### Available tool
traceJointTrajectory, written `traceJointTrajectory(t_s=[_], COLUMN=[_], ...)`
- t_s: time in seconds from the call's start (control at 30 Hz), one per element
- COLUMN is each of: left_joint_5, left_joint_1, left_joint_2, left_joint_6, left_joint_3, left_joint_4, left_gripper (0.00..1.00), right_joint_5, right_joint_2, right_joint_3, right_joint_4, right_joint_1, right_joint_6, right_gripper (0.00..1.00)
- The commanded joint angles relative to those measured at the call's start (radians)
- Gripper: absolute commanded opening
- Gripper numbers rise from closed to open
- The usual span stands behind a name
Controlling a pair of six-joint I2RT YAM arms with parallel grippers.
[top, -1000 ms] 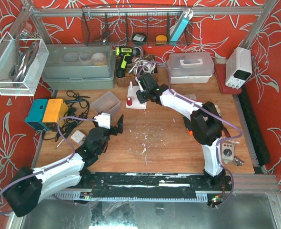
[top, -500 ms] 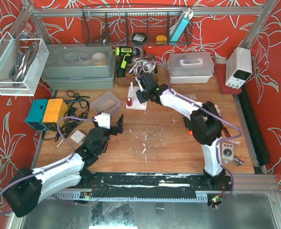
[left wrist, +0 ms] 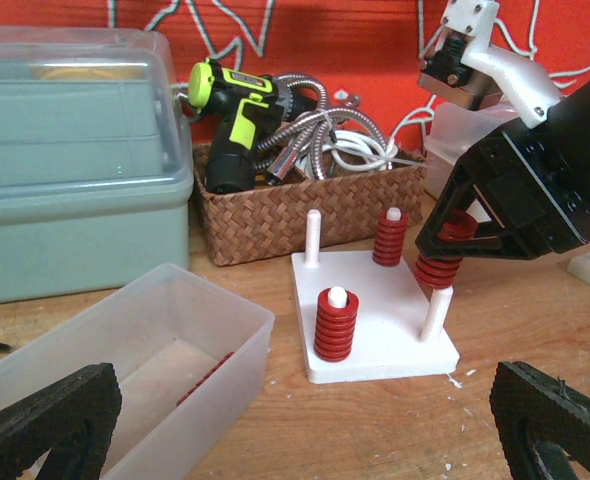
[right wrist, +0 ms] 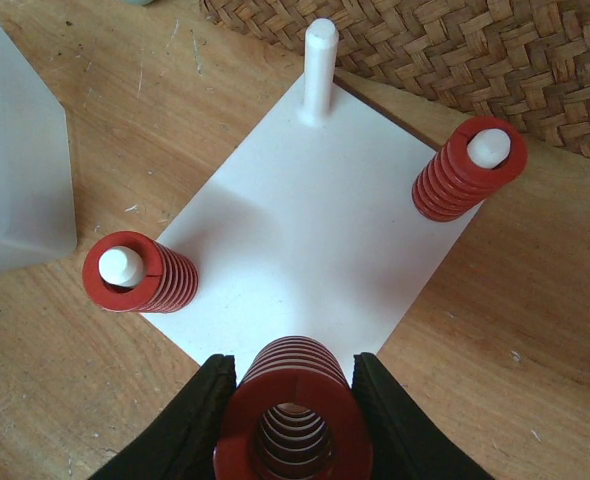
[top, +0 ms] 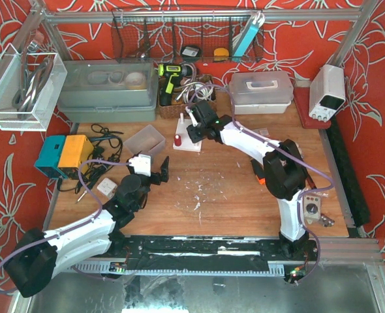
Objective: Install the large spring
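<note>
The near peg's body under the spring is still bare. My right gripper will next lower the large spring (right wrist: 293, 410) along it toward the plate to release it.
A white plate (right wrist: 305, 200) carries four white pegs. My right gripper (right wrist: 293, 425) is shut on the large spring (right wrist: 293, 410), a red coil held upright between the black fingers (right wrist: 190, 420). In the left wrist view this large spring (left wrist: 438, 268) hangs over the near right peg (left wrist: 435, 315), its lower end at the peg's top. Red springs sit on two other pegs (left wrist: 336, 325) (left wrist: 390, 238). The far left peg (left wrist: 313, 238) is bare. My left gripper (top: 161, 171) stands open and empty in front of the plate, its fingers (left wrist: 45, 425) spread wide.
A clear plastic bin (left wrist: 125, 350) left of the plate holds a red spring. Behind the plate stand a wicker basket (left wrist: 305, 205) with a green drill and a grey-green box (left wrist: 75, 150). A blue and yellow device (top: 63, 155) sits at the table's left.
The right gripper with the spring has shifted only very slightly over the plate. The left arm has not moved.
</note>
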Motion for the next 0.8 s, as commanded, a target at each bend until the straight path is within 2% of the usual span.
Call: traceJointTrajectory(t_s=[0.0, 0.63, 0.77], left_joint_5=[-0.014, -0.01, -0.008], left_joint_1=[0.002, 0.002, 0.002], left_joint_2=[-0.014, -0.018, -0.017], left_joint_6=[0.008, 0.008, 0.008], left_joint_3=[0.007, 0.007, 0.007], left_joint_4=[0.021, 0.021, 0.02], left_gripper=[1.0, 1.0, 1.0], right_joint_5=[-0.01, 0.018, 0.019], right_joint_2=[-0.052, 0.036, 0.064], right_joint_3=[-0.012, -0.006, -0.006], right_joint_4=[-0.013, -0.032, -0.017], right_joint_1=[0.003, 0.003, 0.003], right_joint_6=[-0.016, -0.026, -0.011], right_gripper=[0.0, 0.0, 0.09])
